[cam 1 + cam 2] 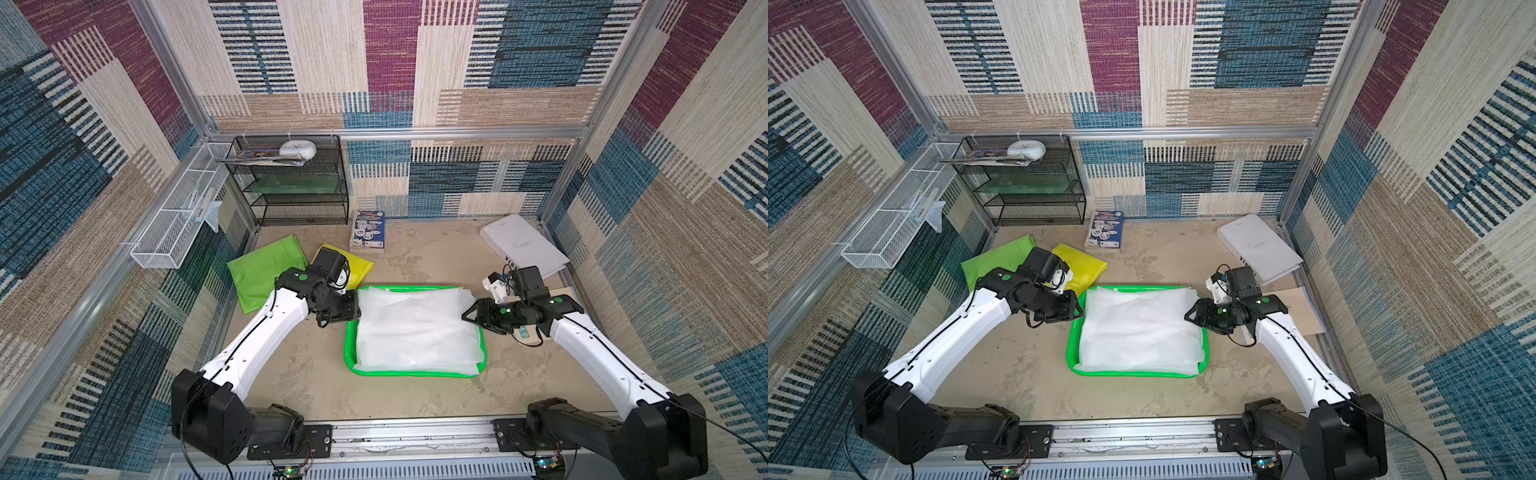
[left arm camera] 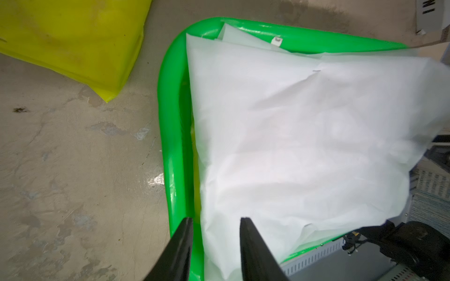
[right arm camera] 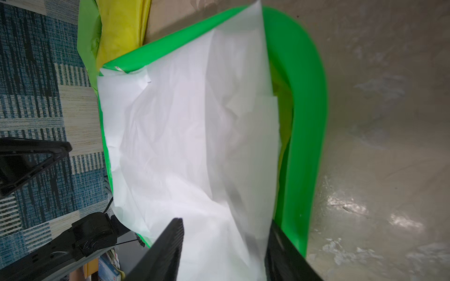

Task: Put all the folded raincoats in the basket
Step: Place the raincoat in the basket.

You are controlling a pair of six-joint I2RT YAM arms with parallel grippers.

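I will next move my right gripper back and down over the raincoat's near part to close on its thin layer, as its edge there reaches the green rim (image 2: 170,121).
The folded raincoat (image 1: 415,328) (image 1: 1138,328), white and translucent, lies in the bright green basket (image 1: 411,374) (image 1: 1133,374) and covers almost all of its floor. My left gripper (image 1: 355,309) (image 2: 216,220) hovers over the basket's left side. It is open, with the raincoat's (image 2: 304,146) edge and the green rim (image 2: 170,121) between its jaws. My right gripper (image 1: 467,313) (image 3: 225,220) is at the right side, part open, and a loose edge of the raincoat (image 3: 182,146) lies between its jaws beside the rim (image 3: 309,121).
A folded light-green sheet (image 1: 262,274) and a yellow one (image 1: 359,266) lie left of the basket's far end. At the back stand a black mesh rack (image 1: 299,187), a white wire basket (image 1: 174,224), a booklet (image 1: 368,230) and a white binder (image 1: 523,245).
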